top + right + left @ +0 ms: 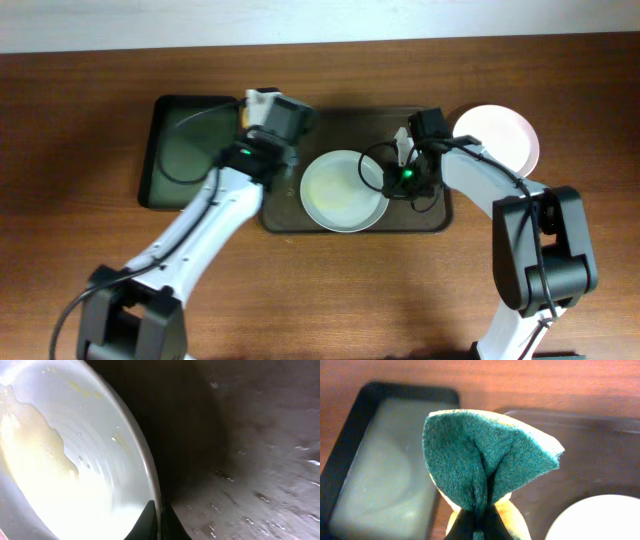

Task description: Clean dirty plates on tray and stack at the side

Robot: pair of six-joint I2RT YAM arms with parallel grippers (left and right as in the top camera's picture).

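The sponge (485, 455) needs to go to the left in the overhead view next, then down into the basin's green bottom (380, 487), where my left gripper should release it, because that space is empty.
A white plate (344, 190) with a yellowish smear (35, 445) lies on the dark tray (345, 125). My right gripper (390, 180) (160, 522) is shut on this plate's right rim, one finger inside and one outside. A second white plate (497, 136) rests on the table to the right of the tray. My left gripper (268, 112) (479, 527) is shut on a folded green-and-yellow sponge (485, 455), held over the tray's left end, left of the plate (600, 520) and apart from it.
A black basin (190, 150) with a green bottom (380, 475) stands directly left of the tray. Bare wooden table lies in front of the tray and along the back. Both arms reach in from the front edge.
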